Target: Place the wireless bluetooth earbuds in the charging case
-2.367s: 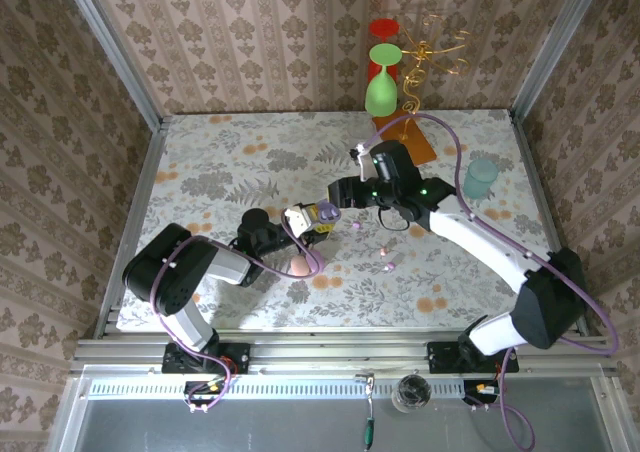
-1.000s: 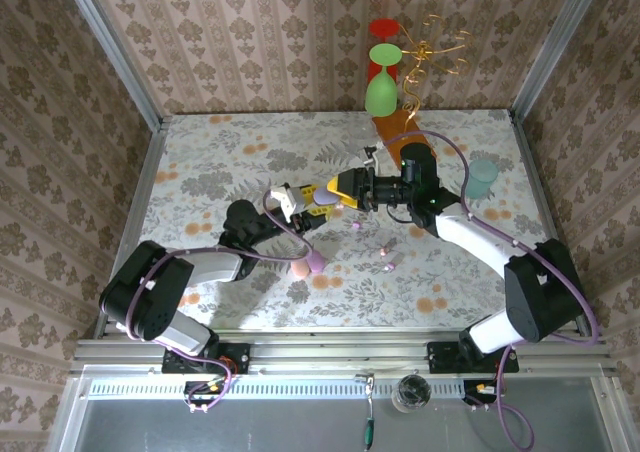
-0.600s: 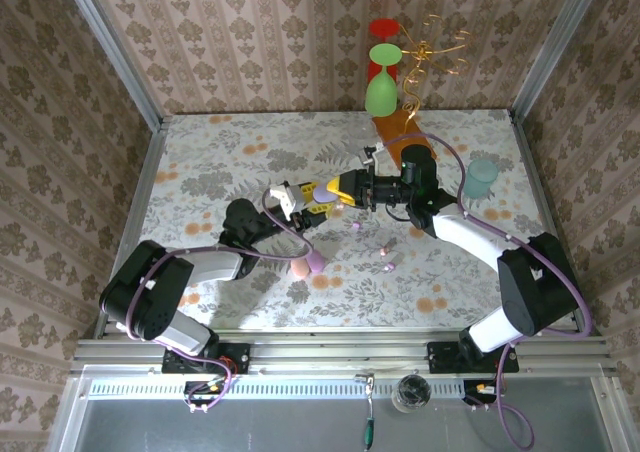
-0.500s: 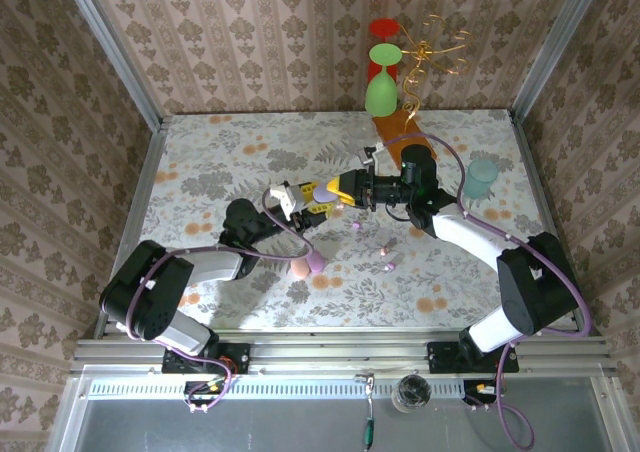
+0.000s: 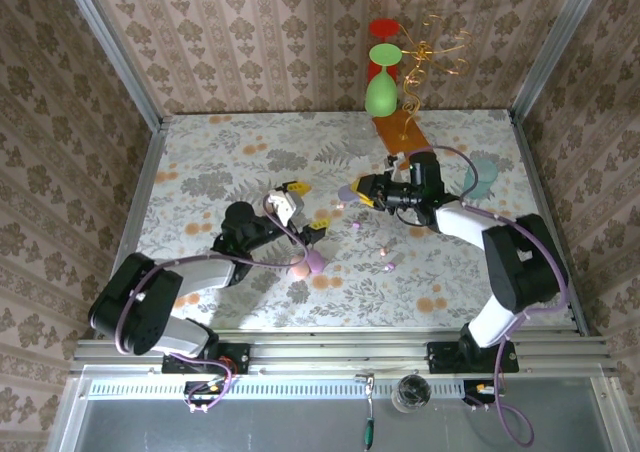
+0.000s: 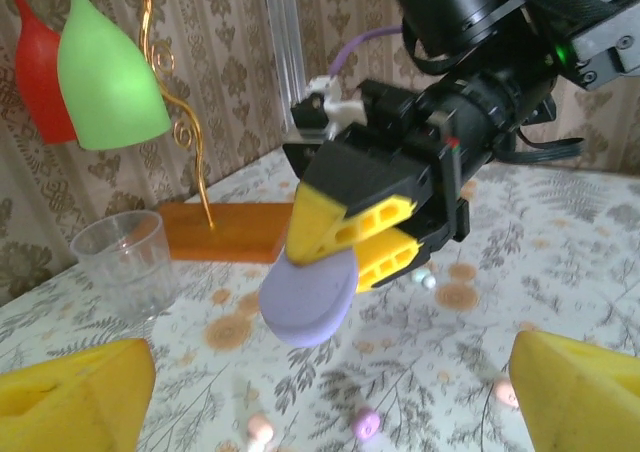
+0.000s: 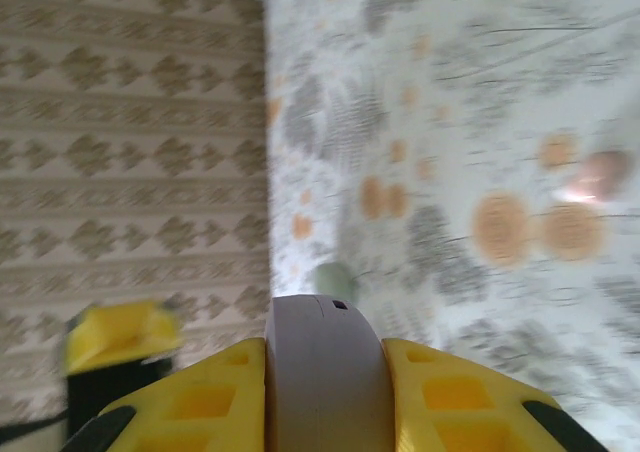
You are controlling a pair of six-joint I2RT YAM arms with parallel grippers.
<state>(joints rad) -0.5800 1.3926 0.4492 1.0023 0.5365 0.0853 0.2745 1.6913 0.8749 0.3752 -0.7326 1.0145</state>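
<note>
My right gripper needs to put the case down on the bare tabletop (image 5: 344, 187) beside the nearest pink earbud, clear of earbuds, and let go of it. That spot is below my right gripper.
My right gripper (image 5: 356, 192) is shut on the lilac pebble-shaped charging case (image 5: 347, 193), holding it above the table. In the left wrist view the case (image 6: 308, 300) hangs closed between the right gripper's (image 6: 365, 240) yellow fingers. In the right wrist view it (image 7: 322, 372) sits edge-on between both pads. My left gripper (image 5: 308, 210) stands wide open just left of the case, holding nothing. Tiny pink and lilac earbuds (image 5: 383, 249) lie on the table below the case.
A pink pebble (image 5: 298, 268) and a lilac pebble (image 5: 316, 262) lie by my left arm. A pale green pebble (image 7: 330, 277) lies on the cloth. At the back stand a clear cup (image 6: 125, 262), an orange base (image 5: 400, 130) with gold wire, green and red glasses (image 5: 381, 87) and a teal cup (image 5: 480, 177).
My right gripper closed on the lilac case and drew it right. My left gripper let go of it, opened wide and pulled back left.
</note>
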